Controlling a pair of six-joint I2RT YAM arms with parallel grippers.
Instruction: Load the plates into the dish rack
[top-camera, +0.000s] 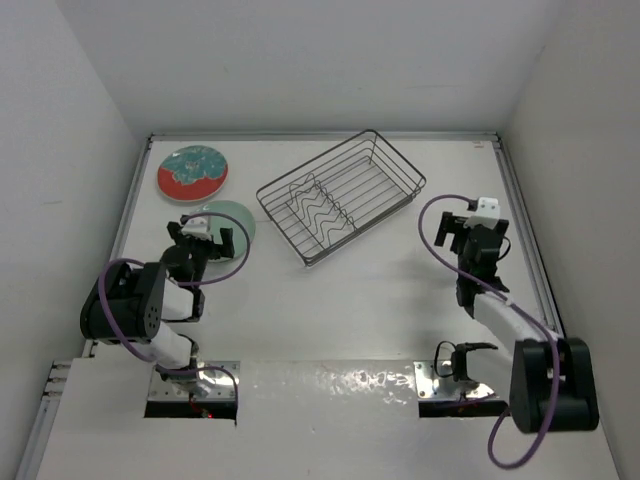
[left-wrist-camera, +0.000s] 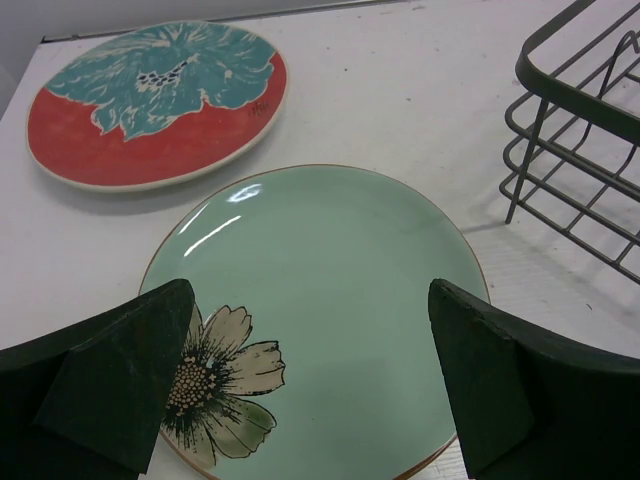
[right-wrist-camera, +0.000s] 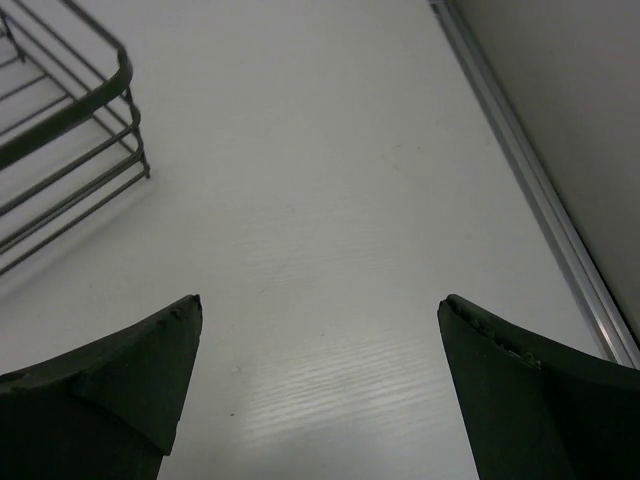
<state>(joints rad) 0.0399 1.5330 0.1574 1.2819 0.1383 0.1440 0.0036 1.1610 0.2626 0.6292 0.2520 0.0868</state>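
Observation:
Next, the left gripper moves to the left in the top view, turning and lowering onto the mint plate's flower-side rim (left-wrist-camera: 167, 436), where empty table leaves finger room.
A pale mint-green plate (left-wrist-camera: 330, 230) with a painted flower lies flat on the white table, right under my left gripper (left-wrist-camera: 310, 290). That gripper is open, its fingers spread wide above the plate's near half and holding nothing. In the top view the left gripper (top-camera: 203, 228) covers part of this plate (top-camera: 238, 218). The plate (top-camera: 192, 170) with a red near half and a teal flower on its far half (left-wrist-camera: 160, 100) lies flat just beyond it. The dark wire dish rack (top-camera: 340, 195) stands at mid-table, turned at an angle, with no plate in it. My right gripper (top-camera: 455, 222) hangs open and empty over bare table to the rack's right (right-wrist-camera: 320, 300).
The rack's corner (left-wrist-camera: 580, 150) stands close to the right of the mint plate, and its other end (right-wrist-camera: 70, 115) shows left of the right gripper. A metal rail (right-wrist-camera: 540, 190) and white walls bound the table.

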